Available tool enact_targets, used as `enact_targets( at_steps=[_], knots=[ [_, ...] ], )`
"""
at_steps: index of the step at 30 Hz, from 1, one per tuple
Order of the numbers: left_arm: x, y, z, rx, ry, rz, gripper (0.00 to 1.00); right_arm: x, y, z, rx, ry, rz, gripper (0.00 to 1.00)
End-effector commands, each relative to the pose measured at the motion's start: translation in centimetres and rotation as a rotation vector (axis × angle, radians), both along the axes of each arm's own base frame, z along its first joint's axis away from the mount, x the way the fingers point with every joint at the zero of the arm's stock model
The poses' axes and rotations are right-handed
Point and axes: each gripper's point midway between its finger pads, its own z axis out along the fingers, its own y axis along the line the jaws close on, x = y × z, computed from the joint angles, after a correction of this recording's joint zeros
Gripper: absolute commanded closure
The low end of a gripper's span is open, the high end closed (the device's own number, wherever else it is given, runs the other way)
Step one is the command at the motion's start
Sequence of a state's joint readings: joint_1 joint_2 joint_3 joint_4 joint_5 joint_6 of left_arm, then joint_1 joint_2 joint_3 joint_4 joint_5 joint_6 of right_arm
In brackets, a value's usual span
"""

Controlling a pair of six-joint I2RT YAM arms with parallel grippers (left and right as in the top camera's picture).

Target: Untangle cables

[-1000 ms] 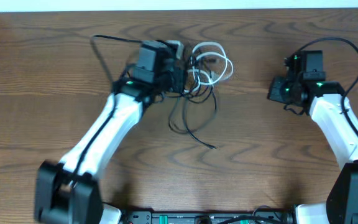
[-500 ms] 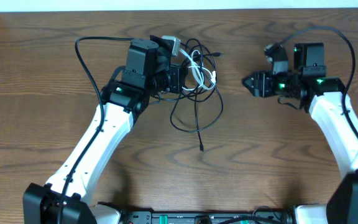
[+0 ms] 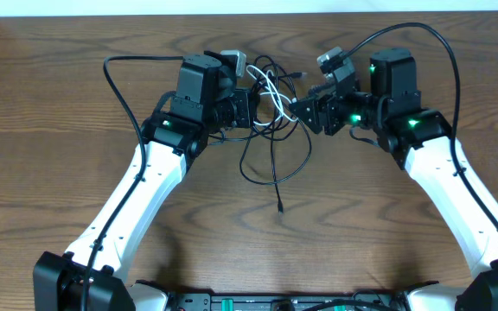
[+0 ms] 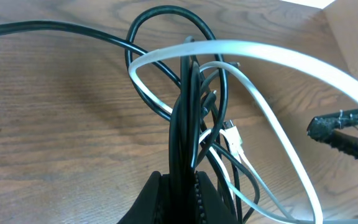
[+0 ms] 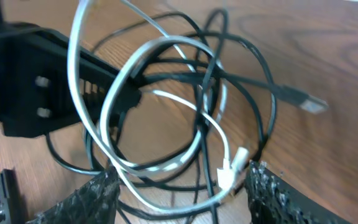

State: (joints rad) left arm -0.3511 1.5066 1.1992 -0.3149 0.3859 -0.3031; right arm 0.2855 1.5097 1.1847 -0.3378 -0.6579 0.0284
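Note:
Next, my left gripper pulls the black cables to its left in the overhead view, away from the white loop (image 5: 166, 168), and releases them in the air above the bare tabletop there.
The cables (image 3: 274, 102) form one tangle of thin black loops and a white cable at the table's far middle. A black loop (image 3: 275, 164) trails toward me and ends in a small plug (image 3: 280, 207). My left gripper (image 3: 247, 109) is shut on a bunch of the black cables (image 4: 185, 124), with the white cable (image 4: 260, 53) arching over them. My right gripper (image 3: 306, 111) is open at the tangle's right side. Its fingers (image 5: 86, 199) flank the white loop (image 5: 166, 168) and its white plug (image 5: 232, 168) without pinching them. A black plug (image 5: 304, 101) sticks out to the right.
Thick black cords run from each arm: one (image 3: 115, 82) curves at the left, another (image 3: 443, 52) arcs over the right arm. The brown wooden table (image 3: 59, 173) ends at a pale strip along the far edge. The arm bases (image 3: 284, 302) sit at the near edge.
My right gripper has opened and swung left from the table's right side up to the tangle. My left arm shifted with the bundle at first, then stayed still.

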Motion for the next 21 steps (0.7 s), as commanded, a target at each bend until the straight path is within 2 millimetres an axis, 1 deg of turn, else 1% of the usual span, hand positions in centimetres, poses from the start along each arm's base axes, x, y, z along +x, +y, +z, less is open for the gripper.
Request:
enact_targets(
  at_steps=[1, 6, 8, 10, 12, 13, 15, 16, 17, 19, 21],
  knots=[
    [0.2, 0.2, 0.1, -0.017, 0.014, 0.027, 0.93, -0.6, 1.6, 0.6, 0.017, -0.028, 0.069, 0.37],
    [0.2, 0.2, 0.1, -0.043, 0.039, 0.055, 0.92, -0.9, 3.5, -0.5, 0.012, -0.026, 0.116, 0.36],
    [0.2, 0.1, 0.1, -0.043, 0.039, 0.054, 0.93, -0.5, 4.2, -1.2, 0.008, -0.031, 0.124, 0.38],
    [0.2, 0.1, 0.1, -0.050, 0.046, 0.061, 0.92, 0.3, 4.8, -2.0, 0.004, -0.033, 0.112, 0.44],
    [0.2, 0.1, 0.1, -0.069, 0.064, 0.081, 0.93, 1.5, 5.0, -3.2, -0.007, -0.006, 0.042, 0.55],
    [0.2, 0.1, 0.1, -0.075, 0.071, 0.088, 0.93, 2.5, 4.8, -4.2, -0.025, 0.009, -0.019, 0.61],
    [0.2, 0.1, 0.1, -0.078, 0.074, 0.091, 0.93, 4.6, 3.3, -6.3, -0.087, 0.048, -0.197, 0.82],
    [0.1, 0.1, 0.0, -0.076, 0.078, 0.091, 0.93, 5.6, 2.0, -7.1, -0.116, 0.072, -0.306, 0.93],
    [0.1, 0.1, -0.1, -0.074, 0.081, 0.092, 0.92, 6.4, 0.2, -7.9, -0.150, 0.095, -0.438, 0.99],
    [-0.1, 0.4, -0.4, -0.063, 0.093, 0.099, 0.92, 7.4, -3.0, -8.4, -0.193, 0.116, -0.627, 0.99],
    [0.0, 0.9, -0.8, -0.040, 0.100, 0.123, 0.93, 7.8, -5.3, -8.2, -0.229, 0.106, -0.716, 0.99]
  ],
)
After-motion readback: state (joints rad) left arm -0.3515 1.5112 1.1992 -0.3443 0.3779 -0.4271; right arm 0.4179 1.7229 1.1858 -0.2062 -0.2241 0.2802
